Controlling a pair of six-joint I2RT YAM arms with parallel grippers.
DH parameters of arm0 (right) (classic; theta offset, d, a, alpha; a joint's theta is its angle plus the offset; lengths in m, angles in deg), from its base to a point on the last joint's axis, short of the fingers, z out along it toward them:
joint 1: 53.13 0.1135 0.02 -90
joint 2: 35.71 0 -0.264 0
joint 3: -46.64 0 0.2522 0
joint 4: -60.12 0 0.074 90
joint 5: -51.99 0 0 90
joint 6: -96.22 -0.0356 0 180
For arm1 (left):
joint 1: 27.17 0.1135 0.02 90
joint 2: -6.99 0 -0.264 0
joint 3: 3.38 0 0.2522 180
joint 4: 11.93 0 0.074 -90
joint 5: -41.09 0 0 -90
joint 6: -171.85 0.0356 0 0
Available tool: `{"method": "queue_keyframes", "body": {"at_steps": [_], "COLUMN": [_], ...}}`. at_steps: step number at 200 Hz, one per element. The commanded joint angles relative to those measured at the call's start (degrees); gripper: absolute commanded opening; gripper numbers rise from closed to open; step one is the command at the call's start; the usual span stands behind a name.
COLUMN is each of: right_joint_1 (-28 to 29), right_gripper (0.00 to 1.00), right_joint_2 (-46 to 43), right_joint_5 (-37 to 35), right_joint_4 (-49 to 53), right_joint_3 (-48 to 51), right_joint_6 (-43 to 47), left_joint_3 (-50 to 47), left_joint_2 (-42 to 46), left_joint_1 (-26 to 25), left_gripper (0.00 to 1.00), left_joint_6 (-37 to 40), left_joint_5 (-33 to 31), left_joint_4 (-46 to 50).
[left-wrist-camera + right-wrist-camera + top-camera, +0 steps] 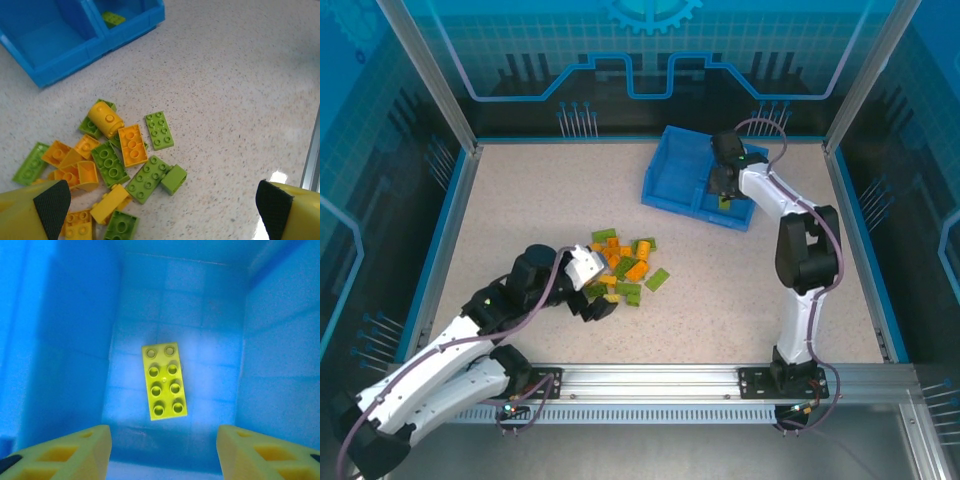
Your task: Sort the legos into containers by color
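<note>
My left gripper moves outward across the pile and lowers onto the round orange lego (643, 250) (105, 120) next, since this one lies uppermost, on top of a green lego.
A pile of orange and light green legos (625, 265) lies on the speckled table, left of centre. My left gripper (592, 292) hovers at the pile's near-left edge, open; in the left wrist view its jaws (162, 210) stand wide over the bricks (125, 160). The blue tray (670, 175) sits at the back. My right gripper (723, 190) reaches into its right compartment. One green lego (164, 381) lies flat on that compartment's floor (200, 305), apart from my open right gripper (162, 452). The same brick (114, 18) shows in the tray (60, 62).
Blue enclosure walls ring the table. An aluminium rail (650, 380) runs along the near edge and shows again at the right (312, 155). Bare tabletop (740, 290) stretches between the pile and the right arm's base.
</note>
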Motion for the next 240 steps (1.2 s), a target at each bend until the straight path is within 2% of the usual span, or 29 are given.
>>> {"method": "queue_keyframes", "body": {"at_steps": [1, 22, 34, 53, 68, 86, 106, 129, 146, 182, 221, 240], "right_joint_1": [-0.3, 0.3, 1.1, 3.2, 4.9, 6.6, 9.1, 10.7, 10.8, 10.7, 10.8, 10.8], "right_gripper": [0.6, 0.66, 0.7, 0.79, 0.84, 0.86, 0.92, 0.95, 0.96, 0.97, 0.97, 0.97], "right_joint_2": [-12.6, -25.2, -32.3, -42.4, -49.1, -54.4, -56.7, -57.3, -58.1, -58.7, -59.0, -59.3], "right_joint_5": [3.6, 8.9, 10.9, 12.8, 15.9, 23.4, 27.9, 27.9, 27.9, 27.5, 28.5, 28.7], "right_joint_4": [0.3, 0.2, 2.7, 7.7, 10.1, 11.5, 14.3, 17.5, 17.7, 18.0, 18.0, 18.1], "right_joint_3": [3.9, 13.3, 17.8, 24.3, 28.8, 32.5, 33.5, 32.6, 32.6, 32.4, 32.2, 32.2], "right_joint_6": [-1.2, -2.3, -3.6, -5.8, -6.7, -7.6, -8.6, -8.3, -8.3, -8.0, -8.5, -8.7], "left_joint_3": [6.8, 14.7, 18.8, 23.6, 26.4, 30.5, 36.5, 41.7, 43.7, 44.8, 44.1, 44.2], "left_joint_2": [-5.8, -15.5, -21.1, -29.4, -36.7, -45.2, -53.4, -60.7, -64.4, -68.0, -70.6, -71.8], "left_joint_1": [-0.5, -1.3, -1.9, -4.8, -5.2, -5.2, -5.1, -5.0, -4.5, -3.7, -3.5, -3.5], "left_gripper": [0.99, 0.96, 0.92, 0.91, 0.87, 0.85, 0.82, 0.78, 0.73, 0.55, 0.52, 0.45], "left_joint_6": [-17.4, -31.3, -37.2, -42.0, -45.7, -47.2, -47.1, -47.0, -46.7, -47.9, -48.2, -47.3], "left_joint_5": [-4.8, -13.0, -15.0, -17.2, -18.1, -19.2, -21.8, -25.7, -25.9, -24.2, -25.6, -25.5], "left_joint_4": [-3.7, 2.8, 5.9, 7.4, 7.4, 7.5, 10.1, 12.3, 12.7, 12.2, 12.1, 12.1]}}
